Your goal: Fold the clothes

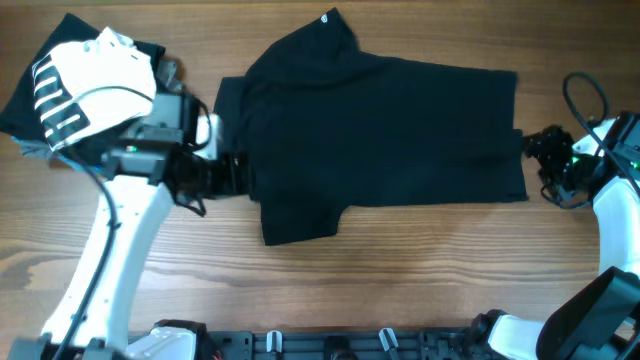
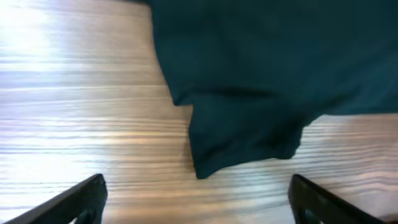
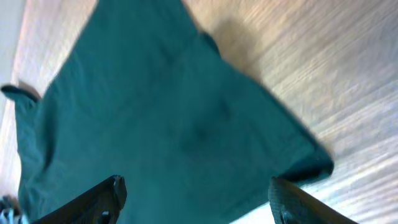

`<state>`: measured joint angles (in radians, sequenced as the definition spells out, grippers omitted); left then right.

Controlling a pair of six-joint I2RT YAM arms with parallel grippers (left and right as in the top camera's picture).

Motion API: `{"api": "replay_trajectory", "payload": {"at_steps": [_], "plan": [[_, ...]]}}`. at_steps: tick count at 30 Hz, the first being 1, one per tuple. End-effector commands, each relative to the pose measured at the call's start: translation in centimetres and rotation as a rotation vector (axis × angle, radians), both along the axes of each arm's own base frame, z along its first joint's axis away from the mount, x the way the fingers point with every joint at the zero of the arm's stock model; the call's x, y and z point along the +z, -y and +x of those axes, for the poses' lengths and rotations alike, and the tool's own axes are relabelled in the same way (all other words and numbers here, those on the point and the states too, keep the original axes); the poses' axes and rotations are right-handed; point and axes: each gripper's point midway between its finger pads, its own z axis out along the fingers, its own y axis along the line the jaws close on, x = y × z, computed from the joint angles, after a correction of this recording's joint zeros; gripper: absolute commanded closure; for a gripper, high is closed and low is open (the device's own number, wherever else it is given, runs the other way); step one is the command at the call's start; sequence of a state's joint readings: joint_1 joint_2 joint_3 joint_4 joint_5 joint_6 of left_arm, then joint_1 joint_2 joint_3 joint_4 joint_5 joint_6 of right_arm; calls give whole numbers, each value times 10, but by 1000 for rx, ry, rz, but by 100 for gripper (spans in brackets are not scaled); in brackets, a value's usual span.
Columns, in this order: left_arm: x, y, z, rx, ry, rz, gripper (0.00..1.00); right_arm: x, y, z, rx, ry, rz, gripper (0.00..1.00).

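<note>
Next, my left gripper moves down to its side edge point(image 1: 267, 226) point(image 2: 200, 148), since the sleeve pointing to the front sticks out across bare wood below my left gripper.
The black T-shirt point(image 1: 380, 130) lies spread across the middle of the table, with a sleeve pointing to the front point(image 1: 295, 220) and a small white tag at its far edge point(image 1: 327, 17). My left gripper point(image 1: 235, 175) is open and empty at the shirt's left edge. In the left wrist view point(image 2: 199, 199) its fingers sit over bare wood, just short of a fabric lobe point(image 2: 242, 137). My right gripper point(image 1: 535, 150) is open at the shirt's right edge. In the right wrist view point(image 3: 196, 199) its fingers hover above the cloth point(image 3: 174, 118), gripping nothing.
The table is wooden point(image 1: 420, 280). A dark cloth point(image 1: 20, 100) lies at the far left, partly under my left arm. The robot base rail point(image 1: 330, 345) runs along the front edge. A cable point(image 1: 585, 95) loops by the right arm.
</note>
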<state>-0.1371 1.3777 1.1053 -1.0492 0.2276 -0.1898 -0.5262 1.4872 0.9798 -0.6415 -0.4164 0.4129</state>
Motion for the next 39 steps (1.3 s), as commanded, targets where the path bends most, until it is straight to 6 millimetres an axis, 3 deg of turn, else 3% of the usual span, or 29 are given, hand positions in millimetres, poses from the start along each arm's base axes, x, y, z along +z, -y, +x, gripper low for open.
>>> {"api": "replay_trajectory", "payload": {"at_steps": [1, 8, 11, 12, 14, 15, 16, 19, 22, 25, 31, 34, 35, 37, 39], "plan": [[-59, 35, -33, -90, -152, -100, 10, 2, -15, -4, 69, -4, 43, 22], [-130, 62, -55, -170, -241, -56, 19, -7, -29, -29, 110, -104, 87, 19], [-148, 67, -60, -162, -292, -43, 30, -9, -31, -33, 112, -122, 98, 18], [-154, 67, -62, -165, -312, -36, 37, -9, -32, -34, 113, -128, 101, 18], [-162, 64, -68, -161, -350, -25, 78, -10, -33, -38, 113, -144, 105, 18], [-163, 64, -69, -159, -356, -24, 93, -12, -33, -40, 111, -155, 105, 18], [-161, 62, -69, -136, -366, -22, 96, -15, -34, -43, 108, -168, 105, 18], [-147, 44, -65, -37, -416, -3, 96, -30, -28, -57, 55, -243, 81, 17], [-124, 20, -53, 73, -436, -24, 96, -52, -9, -83, -93, -385, -9, 17], [-110, 12, -51, 113, -424, -55, 96, -65, 5, -98, -163, -450, -86, 17], [-100, 13, -48, 109, -386, -63, 96, -95, -19, -116, -139, -462, -5, 21], [-100, 13, -48, 109, -385, -62, 96, -111, -20, -118, -165, -436, -12, 23], [-100, 13, -48, 109, -385, -62, 96, -115, -18, -113, -167, -401, -24, 30], [-99, 14, -48, 108, -385, -73, 96, -116, -20, -108, -161, -368, -12, 70], [-94, 16, -47, 108, -385, -82, 96, -116, -20, -109, -160, -372, -14, 92]]}}
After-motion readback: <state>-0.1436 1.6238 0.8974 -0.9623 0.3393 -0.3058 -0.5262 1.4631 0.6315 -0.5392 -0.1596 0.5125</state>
